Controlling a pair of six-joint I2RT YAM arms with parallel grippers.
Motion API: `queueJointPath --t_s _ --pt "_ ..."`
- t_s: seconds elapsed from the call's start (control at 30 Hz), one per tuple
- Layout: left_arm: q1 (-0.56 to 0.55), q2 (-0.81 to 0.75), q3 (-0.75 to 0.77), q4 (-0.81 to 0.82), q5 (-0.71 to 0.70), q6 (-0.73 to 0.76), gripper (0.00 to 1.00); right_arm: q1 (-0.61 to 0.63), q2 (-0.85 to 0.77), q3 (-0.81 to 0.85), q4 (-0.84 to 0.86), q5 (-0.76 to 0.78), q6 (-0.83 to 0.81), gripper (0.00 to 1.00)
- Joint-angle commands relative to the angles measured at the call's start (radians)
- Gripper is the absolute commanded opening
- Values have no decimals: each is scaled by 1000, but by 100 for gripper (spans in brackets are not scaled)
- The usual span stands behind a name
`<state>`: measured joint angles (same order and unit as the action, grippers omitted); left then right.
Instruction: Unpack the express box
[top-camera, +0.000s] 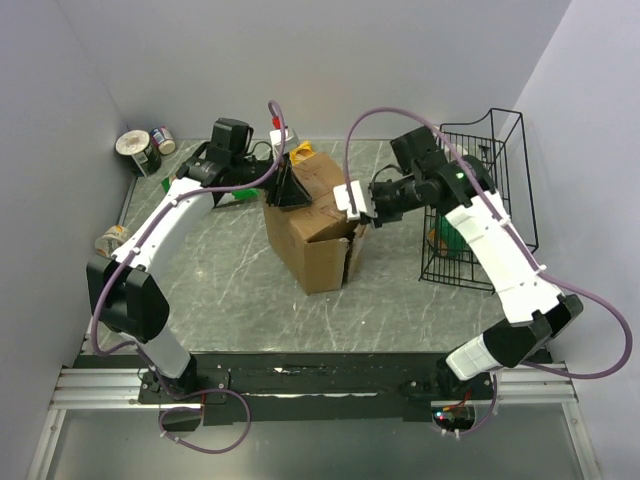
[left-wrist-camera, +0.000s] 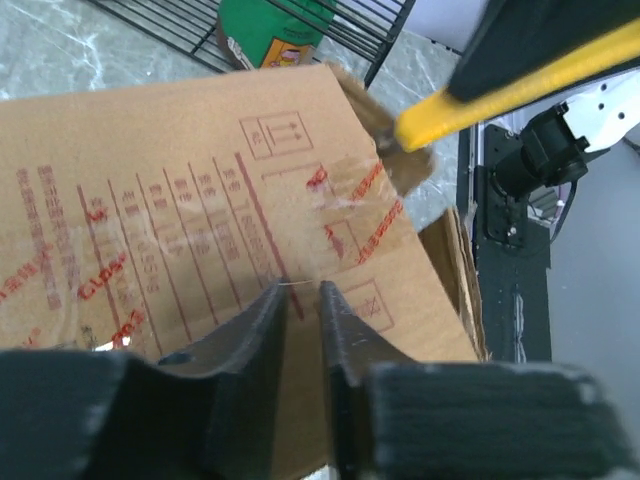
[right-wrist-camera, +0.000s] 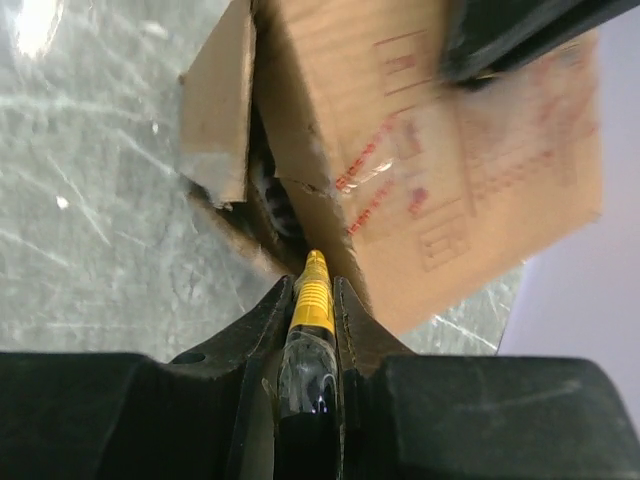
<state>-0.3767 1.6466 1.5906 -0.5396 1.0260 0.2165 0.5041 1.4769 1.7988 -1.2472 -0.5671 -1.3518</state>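
Observation:
I should next lift my right gripper off the box's torn edge, turn it outward and lower it to the table (top-camera: 402, 276) beside the wire basket, where there is bare space.
The express box (top-camera: 312, 225) is a brown carton in the middle of the table, tilted, with red print and clear tape on top (left-wrist-camera: 180, 200). My left gripper (top-camera: 290, 186) rests on the box's top panel with its jaws nearly together and nothing between them (left-wrist-camera: 300, 288). My right gripper (top-camera: 360, 212) is shut on a black and yellow cutter (right-wrist-camera: 313, 300). The cutter's tip sits at the torn edge where the top panel meets a loose side flap (right-wrist-camera: 215, 110). The cutter also shows in the left wrist view (left-wrist-camera: 480, 95). The box's inside is dark and hidden.
A black wire basket (top-camera: 485, 190) stands at the right, holding a green packet (left-wrist-camera: 270, 25). Two tins (top-camera: 140, 150) stand at the back left corner, and another small object (top-camera: 112, 240) lies by the left wall.

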Motion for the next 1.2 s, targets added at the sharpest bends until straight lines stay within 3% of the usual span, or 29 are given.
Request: queueJointPath --t_s 0.0,0.1,0.17,0.23,0.27,0.3,0.37,0.4,0.43,0.5,0.6,0.73,0.93,1.0,1.07,1.13,1.17 --pt "-7 -19 87 16 17 -84 33 5 8 311 -4 -30 149 0" --pt "4 -60 85 173 -7 -227 41 4 46 509 -27 -24 278 0" --pt "16 -88 85 233 -43 -359 47 4 33 528 36 13 362 0" --pt "36 -109 94 271 -126 -437 53 4 -73 340 180 158 466 0" --pt "41 -119 94 274 -154 -443 57 5 -133 217 444 229 477 0" --pt "45 -128 89 270 -180 -442 59 5 -273 -88 595 302 471 0" --pt "47 -157 77 257 -246 -419 63 4 -407 -414 966 480 357 0" --pt "51 -165 62 251 -259 -413 64 4 -500 -692 1305 498 289 0" --pt "56 -171 54 235 -271 -402 64 2 -529 -810 1447 515 132 0" --pt "67 -195 25 219 -285 -390 64 -7 -543 -1053 1780 518 19 0" --pt "81 -231 -13 187 -313 -362 64 -6 -494 -1159 1871 562 -53 0" --pt "104 -283 -57 162 -333 -342 64 -16 -388 -1292 2153 630 -125 0" --pt "131 -327 -122 139 -337 -333 66 -50 -354 -1437 2143 580 -86 1" --pt "133 -338 -148 135 -337 -330 66 -55 -345 -1486 2117 573 -76 6" --pt "134 -350 -165 135 -337 -330 67 -56 -320 -1507 2097 573 -47 27" --pt "134 -360 -188 130 -343 -332 67 -55 -300 -1521 2085 572 -24 39" --pt "136 -363 -202 125 -345 -328 67 -55 -281 -1521 2079 578 -15 41"
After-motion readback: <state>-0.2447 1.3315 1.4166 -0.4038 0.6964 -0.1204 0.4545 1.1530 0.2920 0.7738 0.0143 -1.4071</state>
